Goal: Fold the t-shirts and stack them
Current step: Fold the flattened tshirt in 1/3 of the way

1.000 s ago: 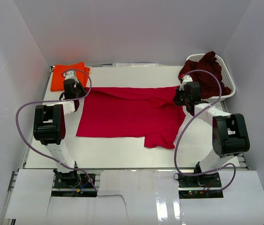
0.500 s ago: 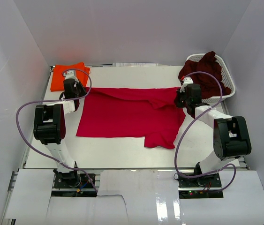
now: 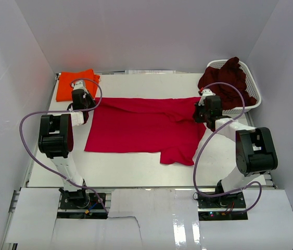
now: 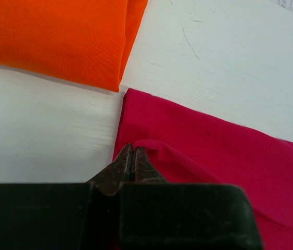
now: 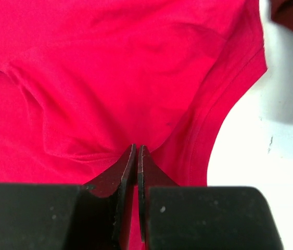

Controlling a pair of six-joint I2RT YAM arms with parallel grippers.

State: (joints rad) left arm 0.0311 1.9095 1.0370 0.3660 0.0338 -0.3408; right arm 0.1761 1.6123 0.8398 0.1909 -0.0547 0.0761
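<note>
My left gripper needs to move slightly back, away from the folded orange t-shirt, before it opens, because the far edge of the red shirt is already folded over.
The crimson red t-shirt point(image 3: 143, 127) lies spread across the middle of the table, its far edge folded over. My left gripper point(image 3: 81, 102) is shut on the shirt's far left corner point(image 4: 151, 151), close to the folded orange t-shirt point(image 3: 74, 83), which also shows in the left wrist view point(image 4: 58, 36). My right gripper point(image 3: 207, 106) is shut on the red shirt's far right edge point(image 5: 136, 104) by a hemmed sleeve. The dark maroon t-shirt point(image 3: 229, 80) lies heaped in the basket.
The white lattice basket point(image 3: 251, 78) stands at the far right corner. White walls enclose the table on three sides. Purple cables loop from both arms. Bare white table point(image 4: 229, 62) lies beyond the red shirt's far edge.
Both grippers have moved slightly down, and the red shirt lies much as before. The orange and maroon shirts have not moved.
</note>
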